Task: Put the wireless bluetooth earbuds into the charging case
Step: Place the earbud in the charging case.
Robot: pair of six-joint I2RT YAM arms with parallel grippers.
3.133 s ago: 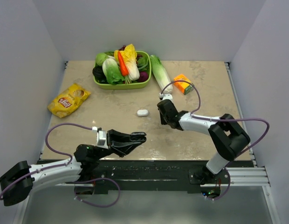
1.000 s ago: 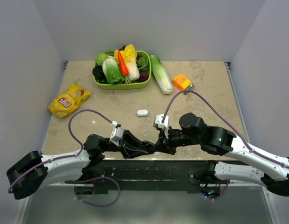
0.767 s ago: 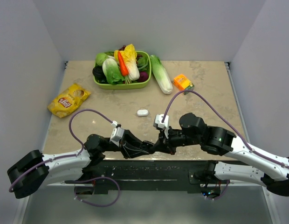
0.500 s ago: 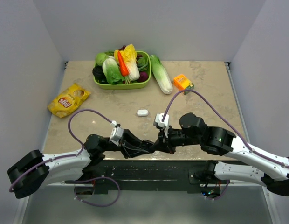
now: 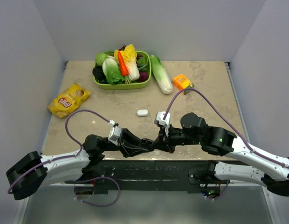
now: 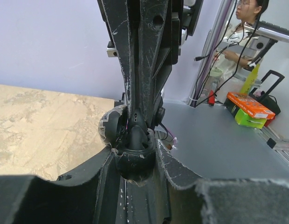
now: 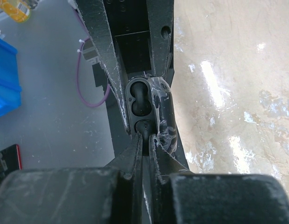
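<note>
The left gripper moves outward and down next and releases the charging case, since the bare tabletop by the white case (image 5: 142,112) lies outward of and below it.
My left gripper (image 5: 142,144) is shut on a small black charging case (image 6: 134,161), lid open, held well up in the air over the table's near edge. In the right wrist view the case (image 7: 141,99) shows one socket already filled with a black earbud between the left fingers. My right gripper (image 7: 145,136) is starting to let go of a glossy black earbud (image 7: 145,126), which sits at the case's nearer socket. In the top view the right gripper (image 5: 157,143) meets the left tip to tip. A white pill-shaped case (image 5: 142,112) lies closed on the table behind them. No white earbuds show.
A green basket (image 5: 117,85) of vegetables stands at the back, with a cabbage (image 5: 161,73) and an orange carton (image 5: 182,82) to its right. A yellow chip bag (image 5: 68,99) lies at the left. The arms' black base rail (image 5: 149,169) runs along the near edge.
Three seconds ago the arms were apart; both have since come together at the near edge. Over the last second they have barely moved.
</note>
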